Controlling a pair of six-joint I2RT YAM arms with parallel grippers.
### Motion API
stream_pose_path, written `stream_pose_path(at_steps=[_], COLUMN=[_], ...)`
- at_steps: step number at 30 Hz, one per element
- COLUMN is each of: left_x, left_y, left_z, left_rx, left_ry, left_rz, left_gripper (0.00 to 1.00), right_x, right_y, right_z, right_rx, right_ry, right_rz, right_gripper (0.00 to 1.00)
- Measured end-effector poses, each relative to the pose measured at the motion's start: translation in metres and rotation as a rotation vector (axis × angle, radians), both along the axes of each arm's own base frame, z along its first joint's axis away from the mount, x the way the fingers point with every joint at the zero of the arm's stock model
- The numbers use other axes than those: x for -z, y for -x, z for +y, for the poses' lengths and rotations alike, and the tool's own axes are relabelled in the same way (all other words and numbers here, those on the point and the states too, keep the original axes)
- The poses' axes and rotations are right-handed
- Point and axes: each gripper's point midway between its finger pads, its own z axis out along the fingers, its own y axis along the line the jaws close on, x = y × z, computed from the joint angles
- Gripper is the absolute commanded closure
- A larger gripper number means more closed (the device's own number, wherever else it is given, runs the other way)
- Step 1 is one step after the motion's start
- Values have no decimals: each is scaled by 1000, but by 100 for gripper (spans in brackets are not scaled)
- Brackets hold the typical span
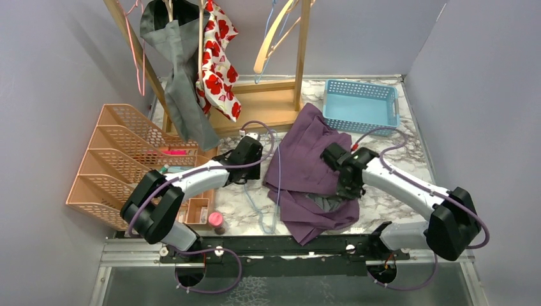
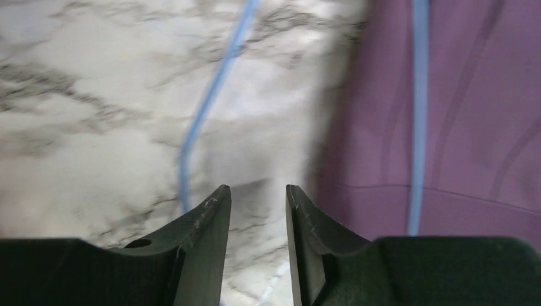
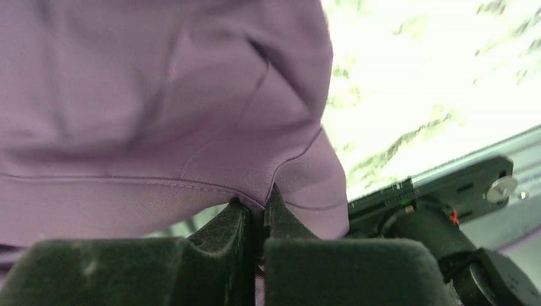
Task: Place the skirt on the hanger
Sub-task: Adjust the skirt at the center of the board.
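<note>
The skirt (image 1: 306, 159) lies crumpled, so my right gripper should next lift its pinched edge up and outward, then let go of it high above the marble in front of the blue basket.
The purple skirt (image 1: 306, 159) lies crumpled on the marble table between the two arms. A thin light-blue hanger (image 1: 258, 203) rests flat on the table, one wire running up over the skirt's left edge. My left gripper (image 1: 255, 164) hovers low over bare marble just left of the skirt, nearly shut, with nothing between its jaws. In the left wrist view (image 2: 258, 189) the hanger wire (image 2: 204, 115) passes ahead of the left finger and the skirt (image 2: 472, 95) fills the right. My right gripper (image 1: 344, 185) is shut on a seamed edge of the skirt (image 3: 159, 95), pinched at the fingertips (image 3: 255, 204).
A wooden rack (image 1: 268, 105) at the back holds a grey garment (image 1: 182, 83), a red-flowered cloth (image 1: 217, 64) and spare hangers. A blue basket (image 1: 360, 105) sits back right. An orange file organiser (image 1: 121, 159) stands left, with a pink-capped bottle (image 1: 215, 220) near the front edge.
</note>
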Motion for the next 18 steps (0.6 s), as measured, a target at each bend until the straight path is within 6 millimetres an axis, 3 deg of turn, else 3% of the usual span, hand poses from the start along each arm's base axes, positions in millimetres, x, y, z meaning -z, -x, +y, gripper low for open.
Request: stream_pose_path(at_steps=[4,11,15,18], left_x=[8,7,8,3], left_y=[-3,-4,-3,-2], left_z=[29,75,86,86], left_rx=[-96,-250,-294,-294], left_ry=[-85,-185,-210,-204], left_rz=[13,11,16,8], left_gripper=[60,59,59,58], right_x=[-34,-72,-95,-110], right_y=[-56,-119,-151,-167], right_z=[-4,-33,-38,-29], right_rx=[35,63,1,-85], right_ry=[-24,19,7,-34], right_rz=[-174,-354,-469,-542], right_gripper=[99,99,99,99])
